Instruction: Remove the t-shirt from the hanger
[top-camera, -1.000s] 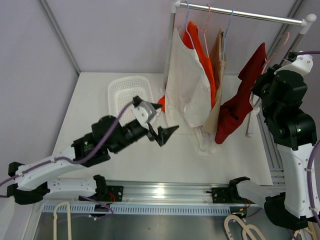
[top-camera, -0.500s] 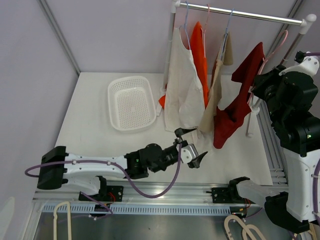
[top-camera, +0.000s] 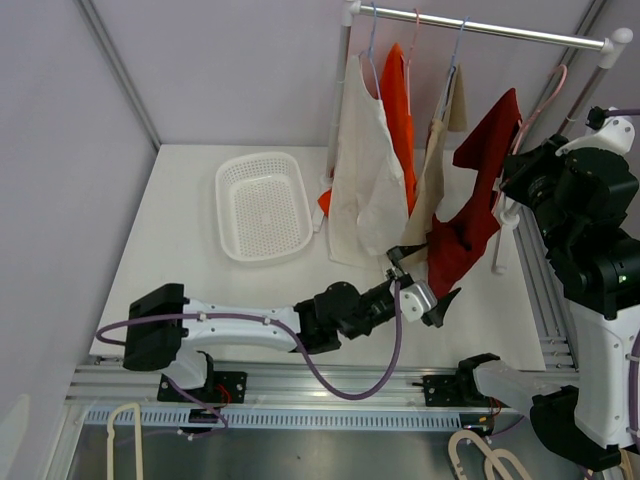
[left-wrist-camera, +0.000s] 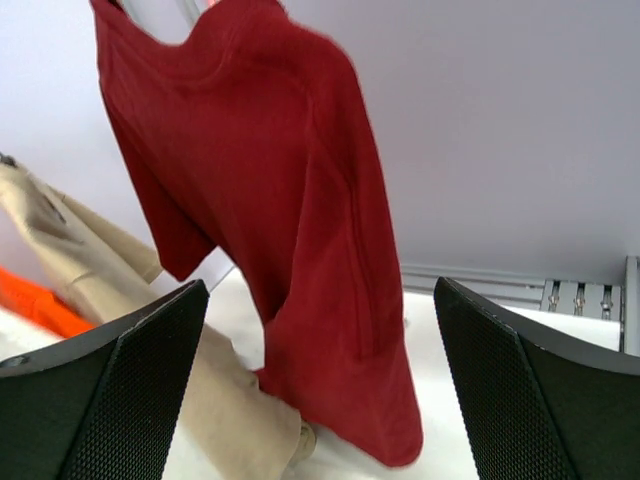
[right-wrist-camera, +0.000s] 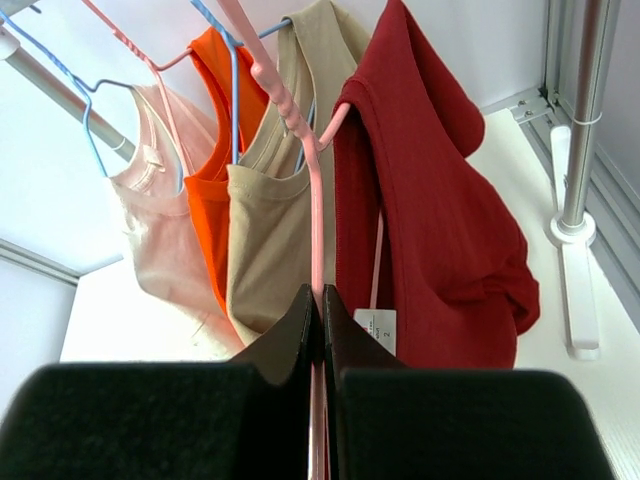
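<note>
The red t-shirt's lower fold (top-camera: 447, 266) (left-wrist-camera: 337, 345) hangs between my left gripper's open fingers, so my left gripper moves to the right in the top view, onto it, next.
A dark red t-shirt (top-camera: 478, 190) hangs from a pink hanger (top-camera: 549, 92) at the right end of the rack, half slid off it. Its hem hangs above the table (left-wrist-camera: 350, 400). My right gripper (right-wrist-camera: 322, 300) is shut on the pink hanger (right-wrist-camera: 316, 210), which it holds off the rail, with the red t-shirt (right-wrist-camera: 430, 220) draped to the left of it. My left gripper (top-camera: 425, 295) is open and low over the table, facing the shirt's lower part. In the left wrist view the t-shirt (left-wrist-camera: 300, 200) fills the gap between the two fingers, untouched.
A metal rail (top-camera: 480, 28) carries a cream garment (top-camera: 360, 170), an orange one (top-camera: 402, 110) and a beige one (top-camera: 432, 180) on their own hangers. A white basket (top-camera: 262, 205) lies at the table's back left. The rack's right post (top-camera: 500, 250) stands behind the red shirt.
My left arm has swung from beside the basket to the right, across the table's front, to the foot of the red shirt. The right arm has lifted the hanger slightly.
</note>
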